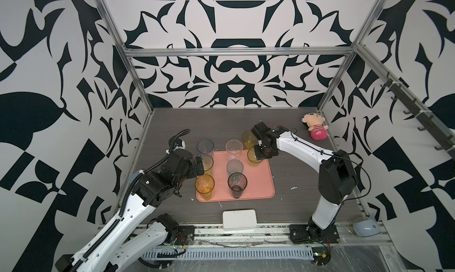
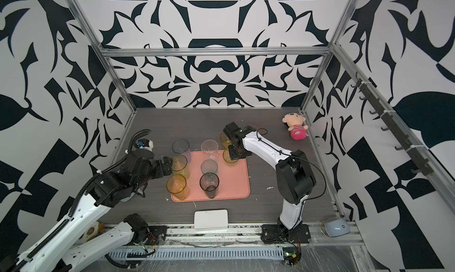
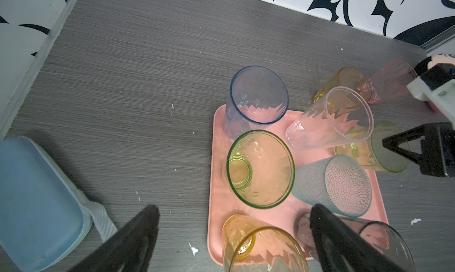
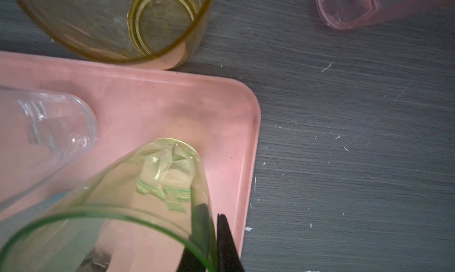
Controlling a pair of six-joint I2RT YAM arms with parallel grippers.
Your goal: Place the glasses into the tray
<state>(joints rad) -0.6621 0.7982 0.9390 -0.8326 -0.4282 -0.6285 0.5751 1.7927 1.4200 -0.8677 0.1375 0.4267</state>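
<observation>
I need to lower the second yellow-green glass (image 4: 152,184) with my right gripper onto the tray's far corner (image 4: 199,130) by the short amber glass and let go of the yellow-green glass's side, because that corner is empty.
The salmon-pink tray (image 1: 261,184) (image 2: 237,182) lies mid-table with several glasses standing in it: blue-grey (image 1: 205,146), clear (image 1: 233,147), yellow-green (image 3: 261,168), teal (image 1: 234,166), smoky grey (image 1: 237,184) and amber (image 1: 204,186). My right gripper (image 4: 213,224) (image 1: 261,155) is shut on the wall of a second yellow-green glass (image 4: 152,184), one finger inside and one outside, over the tray's far right corner. A short amber glass (image 4: 110,22) and a pink glass (image 4: 344,10) stand on the table behind the tray. My left gripper (image 3: 234,210) (image 1: 200,165) hangs open over the tray's left edge, holding nothing.
A white box (image 1: 239,219) sits at the table's front edge. A plush doll (image 1: 315,127) lies in the back right corner. A pale blue object (image 1: 364,227) rests at the front right, and a light blue container (image 3: 37,202) lies left of the tray.
</observation>
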